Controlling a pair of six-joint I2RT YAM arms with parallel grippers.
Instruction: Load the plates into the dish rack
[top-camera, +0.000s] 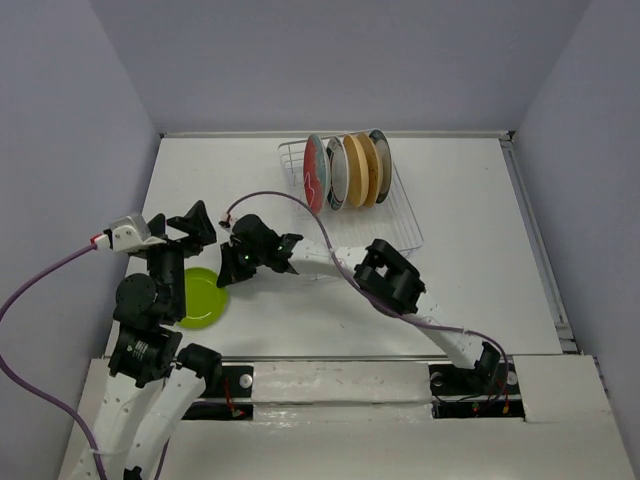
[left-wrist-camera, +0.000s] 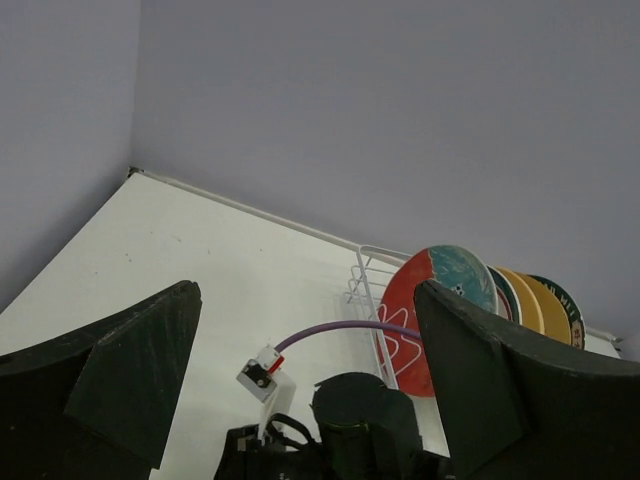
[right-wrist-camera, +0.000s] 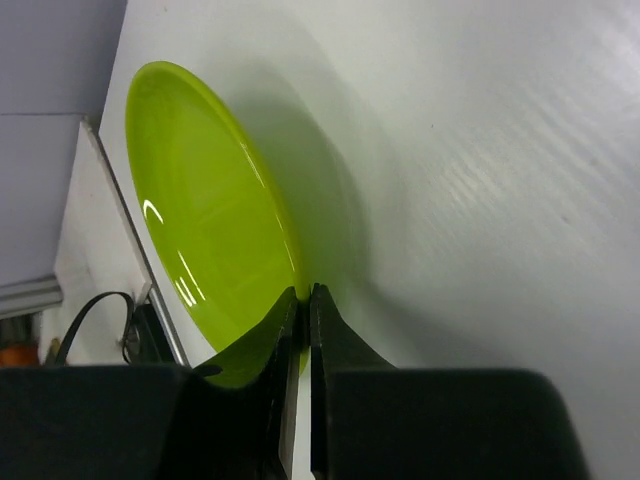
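The free gap beside the floral plate (top-camera: 316, 172) is outward of my gripper. My right gripper will next lift, move outward, then go down to release the plate.
The small lime green plate (top-camera: 200, 298) (right-wrist-camera: 210, 220) lies near the table's front left, partly under my left arm. My right gripper (top-camera: 227, 272) (right-wrist-camera: 304, 295) is shut on its right rim, one finger above the edge and one below. Several other plates stand upright in the white wire dish rack (top-camera: 405, 228) at the back centre. The teal-and-red floral plate (top-camera: 316, 172) (left-wrist-camera: 440, 290) is the leftmost, and two orange-tan plates stand further right, past a white one. My left gripper (top-camera: 185, 226) (left-wrist-camera: 310, 380) hangs open and empty above the table's left side, facing the rack (left-wrist-camera: 365, 280).
The right arm's wrist and purple cable (top-camera: 290, 200) lie across the table between the green plate and the rack. The rack's near half holds no plates. Grey walls close in the table on three sides, and a raised ledge (top-camera: 330, 372) runs along the front edge.
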